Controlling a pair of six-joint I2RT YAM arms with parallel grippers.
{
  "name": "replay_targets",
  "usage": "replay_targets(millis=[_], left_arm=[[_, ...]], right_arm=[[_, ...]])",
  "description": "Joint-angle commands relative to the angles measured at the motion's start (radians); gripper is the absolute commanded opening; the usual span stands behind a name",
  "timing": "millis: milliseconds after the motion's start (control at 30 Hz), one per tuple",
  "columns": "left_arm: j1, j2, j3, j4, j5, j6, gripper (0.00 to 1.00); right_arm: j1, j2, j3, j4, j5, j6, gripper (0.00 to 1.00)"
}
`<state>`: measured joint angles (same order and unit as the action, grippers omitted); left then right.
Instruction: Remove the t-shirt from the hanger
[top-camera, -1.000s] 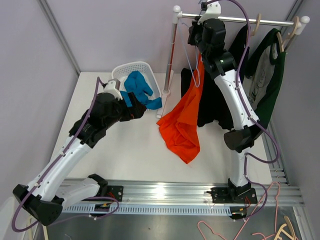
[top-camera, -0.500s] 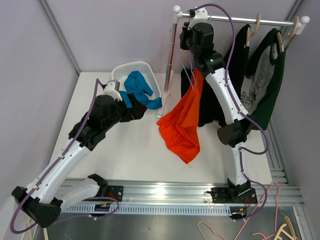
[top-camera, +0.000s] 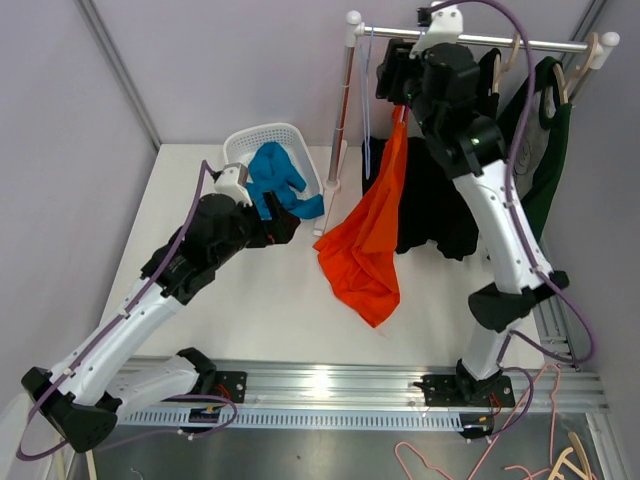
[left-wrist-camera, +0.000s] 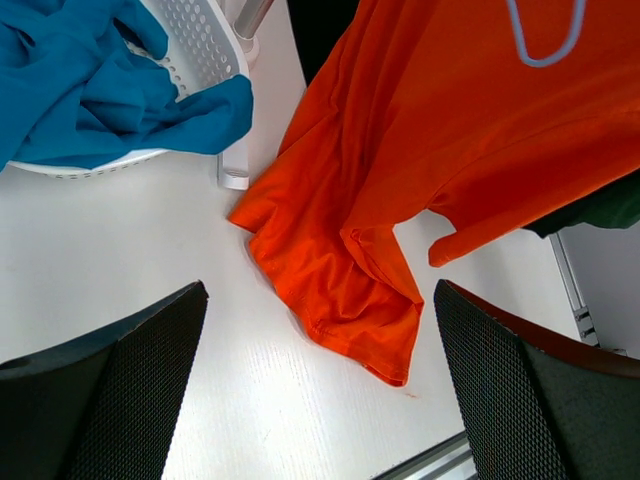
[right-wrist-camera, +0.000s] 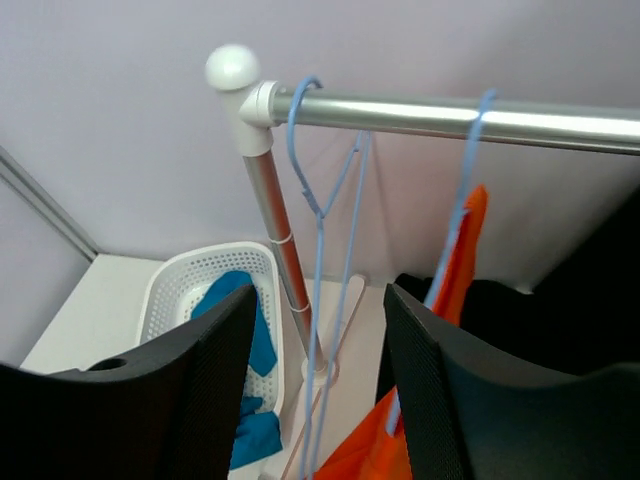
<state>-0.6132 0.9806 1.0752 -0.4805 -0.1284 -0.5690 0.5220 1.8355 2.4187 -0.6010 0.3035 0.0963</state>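
My right gripper has the shirt's hanger outside its fingers, so it needs to shift along the bar (right-wrist-camera: 420, 112) next, away from the empty hanger and onto the shirt's hanger below its hook.
An orange t-shirt (top-camera: 365, 250) hangs from a blue hanger (right-wrist-camera: 465, 190) hooked on the rail (right-wrist-camera: 420, 112). Its lower half lies crumpled on the white table (left-wrist-camera: 120, 280). My right gripper (top-camera: 393, 75) is up at the rail's left end, with its jaws open and nothing between them (right-wrist-camera: 320, 295). Beyond the fingers, an empty blue hanger (right-wrist-camera: 318, 200) dangles freely from the rail. My left gripper (top-camera: 285, 228) hovers well above the table, left of the shirt. It is wide open and empty (left-wrist-camera: 318, 330), with the shirt's hem (left-wrist-camera: 370, 330) just ahead of it.
A white basket (top-camera: 240, 145) holding a blue garment (top-camera: 275, 175) stands at the back, beside the rack's upright pole (top-camera: 343, 110). Black (top-camera: 430, 210) and dark green (top-camera: 540, 170) garments hang further right on the rail. Loose hangers (top-camera: 560, 465) lie beyond the near rail.
My right gripper has opened and let go of the empty blue hanger, which now hangs on the rail's left end. That arm swung left, then back right. The left arm barely moved.
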Motion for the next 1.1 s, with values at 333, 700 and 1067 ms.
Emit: replay_targets(millis=[333, 700, 1067], left_arm=[[-0.031, -0.017, 0.025, 0.011, -0.045, 0.024, 1.0], [-0.031, -0.026, 0.022, 0.006, -0.06, 0.04, 1.0], [-0.046, -0.025, 0.032, 0.031, -0.059, 0.057, 0.99]], right_arm=[[-0.106, 0.129, 0.166, -0.201, 0.014, 0.098, 0.53], [-0.149, 0.214, 0.146, -0.177, 0.038, 0.117, 0.32], [-0.08, 0.117, 0.117, -0.004, 0.193, -0.076, 0.0]])
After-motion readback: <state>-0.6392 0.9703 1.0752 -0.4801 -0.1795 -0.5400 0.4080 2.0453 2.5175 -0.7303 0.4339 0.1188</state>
